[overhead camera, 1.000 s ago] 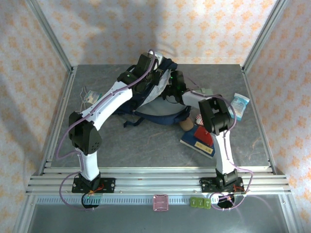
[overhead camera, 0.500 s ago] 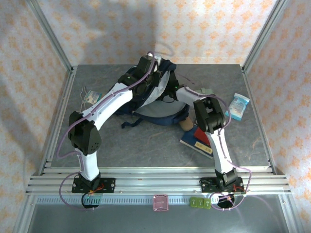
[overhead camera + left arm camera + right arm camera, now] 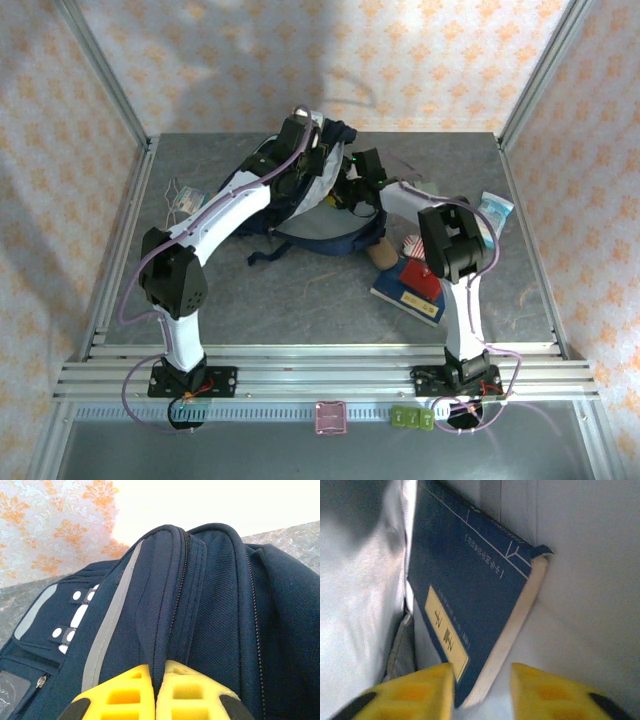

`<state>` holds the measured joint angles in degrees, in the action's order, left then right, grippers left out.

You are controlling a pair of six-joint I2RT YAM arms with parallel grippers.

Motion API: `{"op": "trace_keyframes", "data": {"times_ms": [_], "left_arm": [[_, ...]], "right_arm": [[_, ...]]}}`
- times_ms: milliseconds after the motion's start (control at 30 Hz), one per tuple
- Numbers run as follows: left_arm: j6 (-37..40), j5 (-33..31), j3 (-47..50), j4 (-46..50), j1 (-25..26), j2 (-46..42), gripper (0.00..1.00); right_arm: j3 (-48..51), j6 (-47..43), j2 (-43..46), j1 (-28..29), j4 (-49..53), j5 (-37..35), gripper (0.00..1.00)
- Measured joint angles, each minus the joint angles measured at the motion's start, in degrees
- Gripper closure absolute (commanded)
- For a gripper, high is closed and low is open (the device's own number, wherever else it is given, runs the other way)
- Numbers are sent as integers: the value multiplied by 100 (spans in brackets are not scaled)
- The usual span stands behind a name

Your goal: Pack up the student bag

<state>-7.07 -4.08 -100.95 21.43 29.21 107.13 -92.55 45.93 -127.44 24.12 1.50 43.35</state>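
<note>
The bag's opening [image 3: 322, 221] is below my left gripper. My left gripper will next bring the pinched fold down toward it and release the navy fabric there.
The student bag [image 3: 338, 132], navy blue with a pale lining, stands at the back centre of the table. My left gripper [image 3: 305, 137] is shut on a fold of its navy fabric beside a zip [image 3: 186, 560], its yellow fingertips [image 3: 172, 672] pinching the cloth at the bag's [image 3: 215, 595] top edge. My right gripper [image 3: 347, 186] reaches into the bag's mouth. Inside, a flat blue book [image 3: 470, 580] with a yellow label leans against the light lining [image 3: 585, 555]. Its lower corner lies between my right gripper's [image 3: 482, 675] spread fingers, with a gap on the right side.
On the table right of the bag lie a brown oval case [image 3: 380, 252], another blue book with a red item on it [image 3: 408, 290] and a light blue packet [image 3: 492, 215]. A small packet [image 3: 185, 198] lies at the left. Metal frame posts edge the table.
My right arm swung in toward the bag's mouth, then back slightly right, and its fingers now stand apart around the book's corner. My left gripper kept its pinch on the bag.
</note>
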Motion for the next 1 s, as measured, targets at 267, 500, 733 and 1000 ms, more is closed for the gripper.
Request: {"op": "trace_keyframes", "data": {"times_ms": [267,500,733,1000], "left_arm": [[-59,42,28,-31,-2,0,100],[-107,-155,-52,-181,-37,190,100],[-238,-424,-577,-334,-181,988,100],[-382,-382,-627,-385,-168,1132,74]], "right_arm": [[-1451,46,-1010,286,199,81,85],[-254,-535,-50,227,597,-238,68],[1663,-1104,2380,-11,1001,-920,60],[3082,-1325,4312,-363,1241,-1814,57]]}}
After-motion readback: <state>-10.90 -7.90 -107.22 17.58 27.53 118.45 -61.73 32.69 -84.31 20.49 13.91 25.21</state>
